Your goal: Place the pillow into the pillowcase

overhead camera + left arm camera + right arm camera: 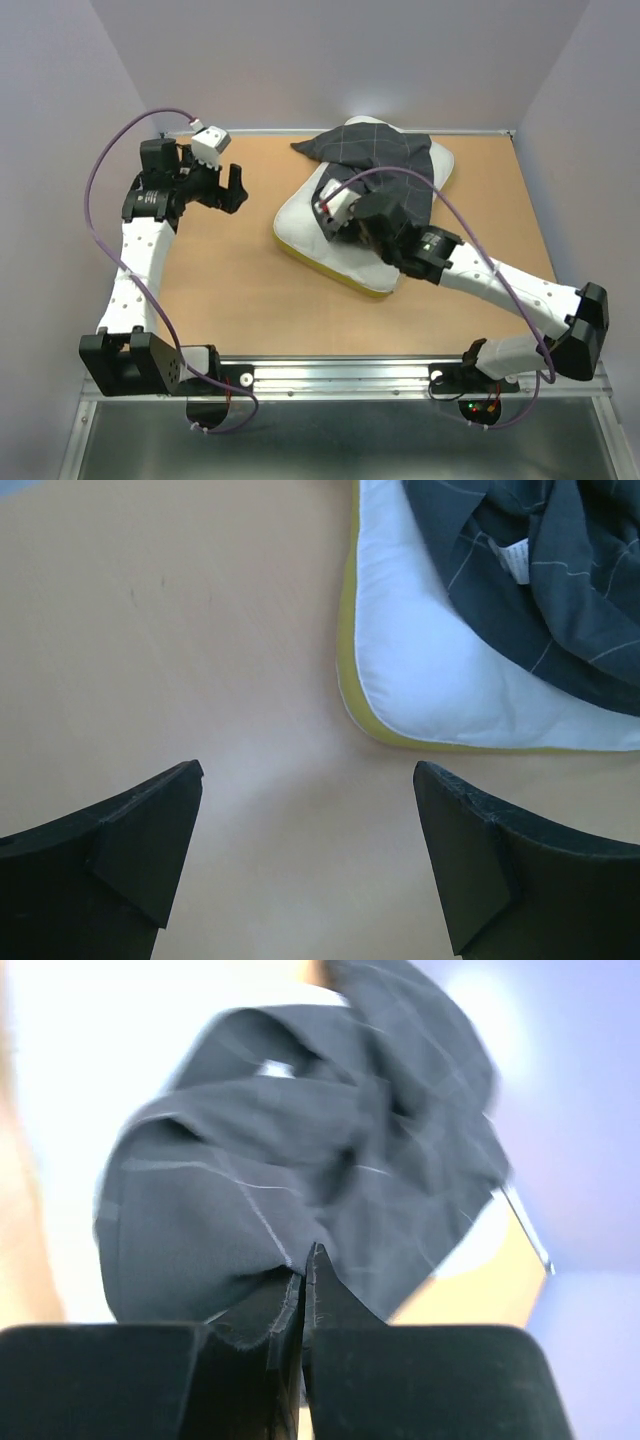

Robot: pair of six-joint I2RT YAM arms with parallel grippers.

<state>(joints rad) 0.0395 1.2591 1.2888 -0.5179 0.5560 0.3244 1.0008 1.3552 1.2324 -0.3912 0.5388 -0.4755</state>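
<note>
My left gripper needs to go down and to the right in the top view next, to the pillowcase's tagged edge [325,186] [500,570]. I hold only one fold of the pillowcase.
The pillow [303,228], white with a yellow edge band, lies flat right of the table's middle. The dark grey pillowcase [380,160] with pale grid lines is crumpled over its far half. My right gripper [345,222] is over the pillow, its jaws shut on a fold of the pillowcase [300,1150], seen at the fingertips in the right wrist view [305,1255]. My left gripper [235,188] is open and empty over bare table, left of the pillow. The left wrist view shows its gripper [305,772] near the pillow's corner [420,670] and the pillowcase [560,580].
The wooden table [220,280] is enclosed by pale walls on the left, back and right. A metal rail [340,375] runs along the near edge between the arm bases. Purple cables loop above both arms.
</note>
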